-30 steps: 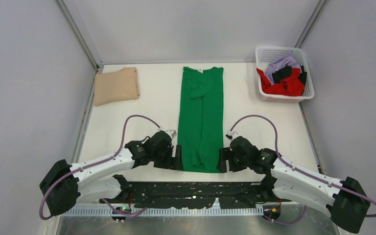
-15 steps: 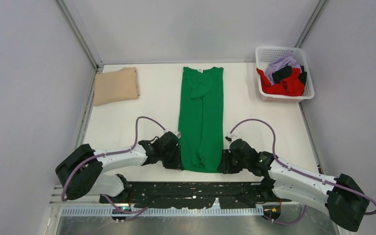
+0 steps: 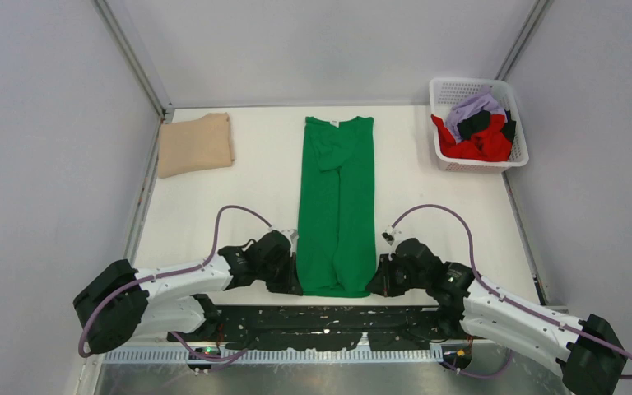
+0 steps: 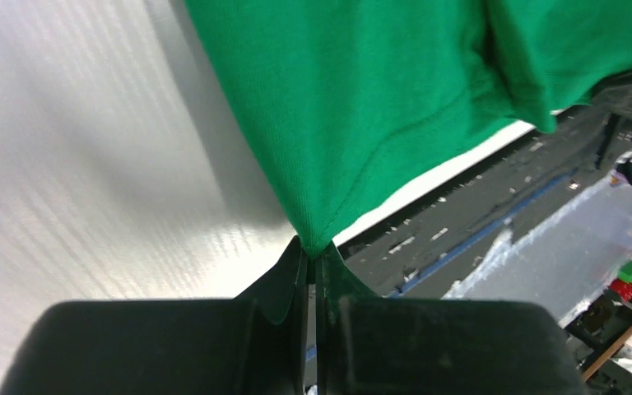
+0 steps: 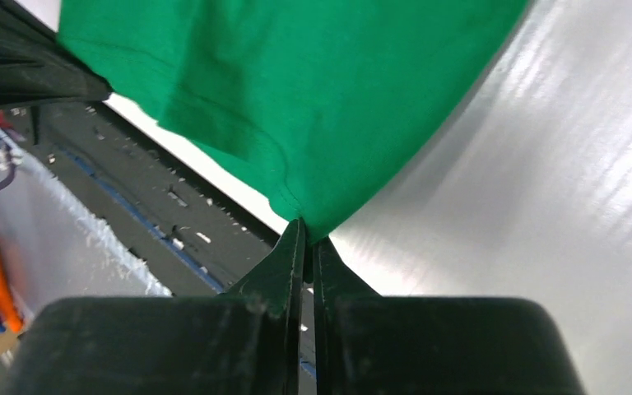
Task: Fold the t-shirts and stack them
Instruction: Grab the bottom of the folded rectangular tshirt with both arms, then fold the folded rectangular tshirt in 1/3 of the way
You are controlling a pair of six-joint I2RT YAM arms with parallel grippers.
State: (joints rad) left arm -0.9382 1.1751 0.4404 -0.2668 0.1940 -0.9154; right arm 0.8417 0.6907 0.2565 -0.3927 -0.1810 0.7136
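Note:
The right gripper will next carry the t-shirt's hem corner up, outward and down onto the t-shirt's far part (image 3: 362, 174), which is outward of the gripper, and release it, so the long t-shirt gets shorter.
The green t-shirt (image 3: 336, 206) lies on the white table as a long narrow strip, sides folded in, its white neck label at the far end. My left gripper (image 3: 295, 284) is shut on the strip's near left corner, and the wrist view shows that corner (image 4: 317, 239) pinched between the fingertips. At the near right corner my right gripper (image 3: 375, 284) is shut on the green t-shirt (image 5: 296, 99) too. A folded tan t-shirt (image 3: 195, 144) rests at the far left. Red, lilac and black t-shirts (image 3: 479, 127) are heaped in the basket.
The white lattice basket (image 3: 440, 151) stands at the far right corner of the table. A black perforated base plate (image 3: 329, 321) runs along the near edge just in front of the shirt's hem. Grey walls close in both sides.
Both grippers came in from the strip's sides onto its near corners and went from open to shut on the cloth. The near hem now sits slightly closer to the table edge.

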